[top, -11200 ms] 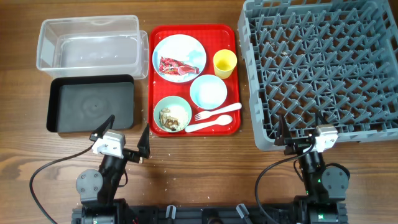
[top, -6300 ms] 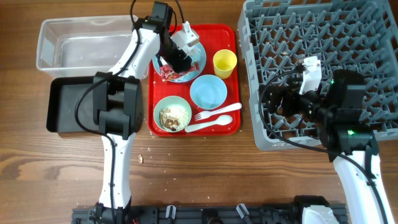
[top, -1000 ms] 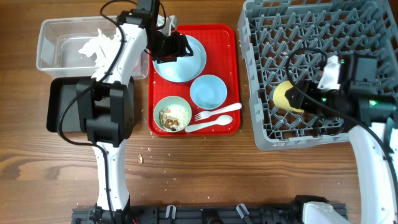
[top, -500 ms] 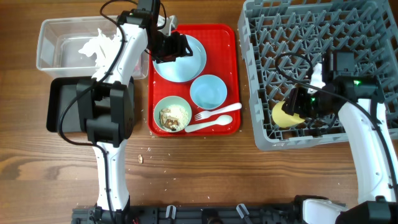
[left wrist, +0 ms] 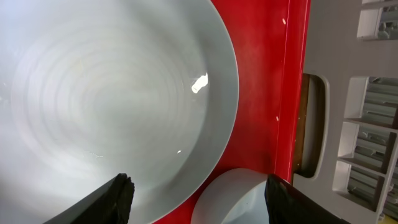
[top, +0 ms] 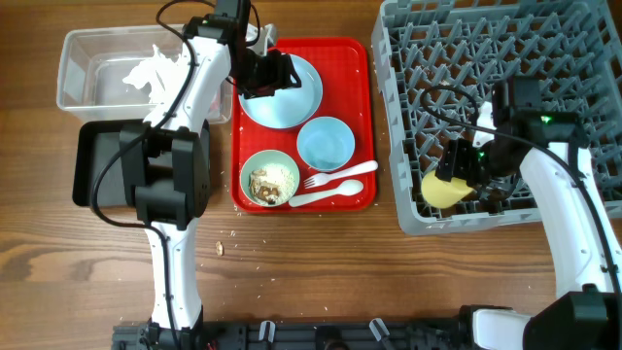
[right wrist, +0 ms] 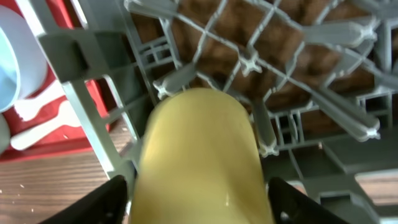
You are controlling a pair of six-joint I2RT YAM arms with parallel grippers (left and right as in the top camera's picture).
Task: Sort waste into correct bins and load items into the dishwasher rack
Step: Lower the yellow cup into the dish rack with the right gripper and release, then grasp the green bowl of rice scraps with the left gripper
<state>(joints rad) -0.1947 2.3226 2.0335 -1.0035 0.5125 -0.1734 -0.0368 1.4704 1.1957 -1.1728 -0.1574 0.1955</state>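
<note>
The mint bowl has food scraps inside. My open left gripper will move back from above the plate [top: 292, 97] and then down onto the mint bowl's rim [top: 296, 179] beside the fork.
My right gripper [top: 457, 170] is letting go of the yellow cup [top: 439, 188] low in the front left corner of the grey dishwasher rack [top: 505, 68]. In the right wrist view the cup [right wrist: 199, 155] fills the gap between the fingers [right wrist: 199, 190]. My left gripper [top: 264, 73] is open and empty over the pale blue plate [top: 292, 97], which shows bare in the left wrist view [left wrist: 112, 93]. White tissue [top: 151, 73] lies in the clear tub [top: 87, 49]. The red wrapper is not in view.
On the red tray [top: 362, 58] stand an empty bowl [top: 326, 143], a bowl with food scraps [top: 270, 180], and the white fork [top: 335, 175] and spoon [top: 330, 195]. The black tray [top: 97, 165] lies partly under my left arm. Crumbs [top: 221, 248] dot the table.
My right gripper has carried the yellow cup down and toward the rack's front left corner. The left arm has reached out over the plate.
</note>
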